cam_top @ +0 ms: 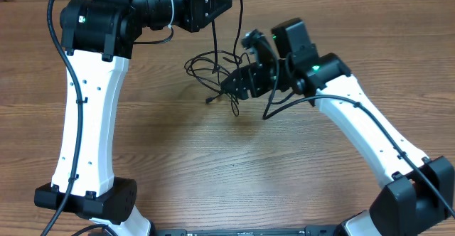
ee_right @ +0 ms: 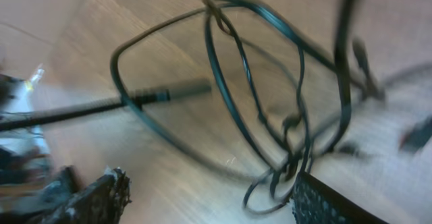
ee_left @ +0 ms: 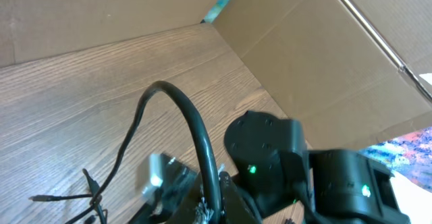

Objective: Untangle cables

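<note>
My left gripper needs to pull away and release the cable over the bare wood to its left in the overhead view, because the cable hangs into the tangle.
The cables (cam_top: 213, 69) lie as a loose black tangle on the wooden table between the two arms. My left gripper (cam_top: 226, 3) is raised at the back, shut on one strand that hangs down into the tangle. In the left wrist view that cable (ee_left: 196, 126) arcs up out of the shut left gripper (ee_left: 214, 198). My right gripper (cam_top: 234, 87) sits low at the tangle's right side. Seen from the right wrist, the right gripper (ee_right: 212, 200) stands open, its fingers (ee_right: 331, 204) wide apart. Blurred cable loops (ee_right: 229, 102) hang close to the right finger, and a plug end (ee_right: 172, 91) points right.
A loose plug end (cam_top: 208, 100) rests on the table in front of the tangle. A cardboard wall (ee_left: 324, 62) rises behind the table. The right arm's black wrist (ee_left: 270, 150) is close under my left gripper. Thick arm wires (cam_top: 60, 51) run along the left arm.
</note>
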`<state>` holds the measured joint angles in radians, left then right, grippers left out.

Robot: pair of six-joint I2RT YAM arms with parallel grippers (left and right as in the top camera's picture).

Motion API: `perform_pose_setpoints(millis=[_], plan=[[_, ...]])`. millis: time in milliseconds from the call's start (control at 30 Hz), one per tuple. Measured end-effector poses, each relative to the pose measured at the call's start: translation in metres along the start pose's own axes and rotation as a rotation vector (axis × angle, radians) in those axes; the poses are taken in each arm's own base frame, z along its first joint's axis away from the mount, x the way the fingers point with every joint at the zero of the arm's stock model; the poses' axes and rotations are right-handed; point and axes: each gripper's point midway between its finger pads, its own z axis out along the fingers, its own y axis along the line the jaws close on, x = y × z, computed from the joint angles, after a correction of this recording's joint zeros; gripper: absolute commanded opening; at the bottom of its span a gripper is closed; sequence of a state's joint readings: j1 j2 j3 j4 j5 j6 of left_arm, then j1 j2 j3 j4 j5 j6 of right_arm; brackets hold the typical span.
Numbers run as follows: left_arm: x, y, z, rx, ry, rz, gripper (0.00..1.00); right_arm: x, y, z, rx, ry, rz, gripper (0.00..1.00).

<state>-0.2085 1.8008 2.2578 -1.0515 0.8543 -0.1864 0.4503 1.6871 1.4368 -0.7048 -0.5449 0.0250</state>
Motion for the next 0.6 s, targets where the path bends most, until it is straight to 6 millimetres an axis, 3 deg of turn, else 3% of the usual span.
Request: perform_pose_setpoints(millis=[100, 200, 267, 333, 467, 600], plan=[[-0.001, -0.001, 0.000, 0.004, -0.004, -0.010, 0.04, -0.012, -0.006, 0.015, 0.024, -0.040, -0.077, 0.73], [-0.003, -0.001, -0.001, 0.006, -0.011, -0.019, 0.04, -0.021, -0.021, 0.033, 0.051, -0.069, -0.112, 0.61], [-0.007, 0.001, -0.003, 0.004, -0.026, -0.030, 0.04, -0.022, -0.030, 0.043, 0.064, -0.074, -0.119, 0.36], [-0.013, 0.003, -0.006, 0.003, -0.045, -0.041, 0.04, -0.018, -0.037, 0.051, 0.073, -0.059, -0.120, 0.04], [-0.031, 0.023, -0.025, -0.031, -0.117, -0.078, 0.04, -0.009, -0.043, 0.052, 0.084, -0.026, -0.090, 0.04], [-0.049, 0.063, -0.066, -0.121, -0.214, -0.135, 0.04, 0.012, -0.062, 0.043, 0.112, 0.049, 0.050, 0.04]])
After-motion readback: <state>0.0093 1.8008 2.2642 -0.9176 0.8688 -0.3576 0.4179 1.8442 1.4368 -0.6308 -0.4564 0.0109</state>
